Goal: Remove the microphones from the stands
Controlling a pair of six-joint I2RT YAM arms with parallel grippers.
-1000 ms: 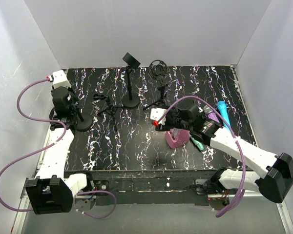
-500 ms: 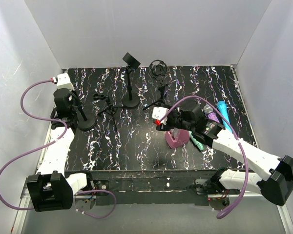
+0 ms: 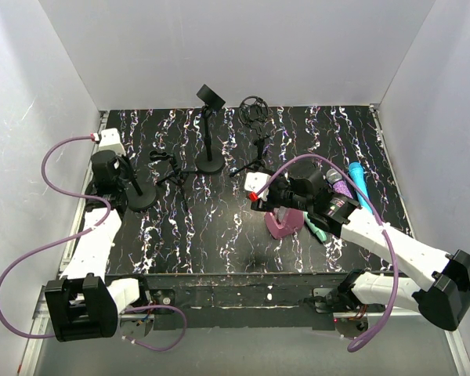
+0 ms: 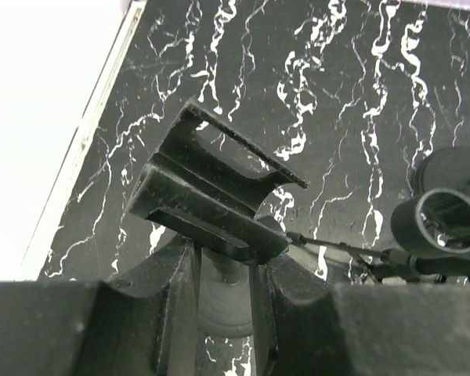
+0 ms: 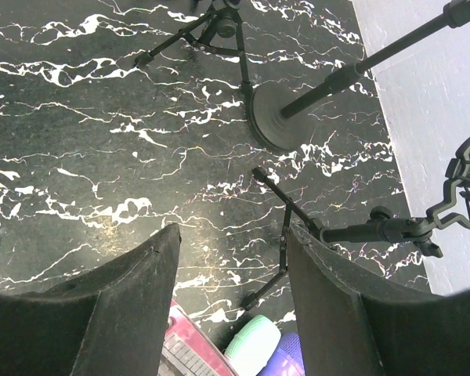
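The left gripper lowers slightly next and spreads its fingers apart to release the pole (image 4: 225, 268), since it stands between them just under the empty black clip (image 4: 211, 192).
My left gripper (image 3: 119, 182) is at the far left, shut on the pole of a black round-based stand (image 3: 141, 197). In the left wrist view the fingers (image 4: 168, 313) close on the pole just under the stand's empty black clip (image 4: 211, 192). My right gripper (image 3: 280, 202) is open and empty above a pink object (image 3: 284, 225). Three microphones lie beside it: blue (image 3: 359, 182), purple (image 3: 338, 188) and green (image 3: 313, 229). The right wrist view shows the open gripper (image 5: 233, 231) over the pink object (image 5: 184, 352), the green head (image 5: 254, 348) and the purple head (image 5: 294, 356).
A tall round-based stand (image 3: 210, 163) with a black clip is at the back middle. A small tripod (image 3: 166, 166) is to its left, and a tripod with a shock mount (image 3: 254, 117) to its right. White walls enclose the table.
My left gripper has moved down and slightly sideways, and the round-based stand has moved with it. The right arm has shifted slightly to the right.
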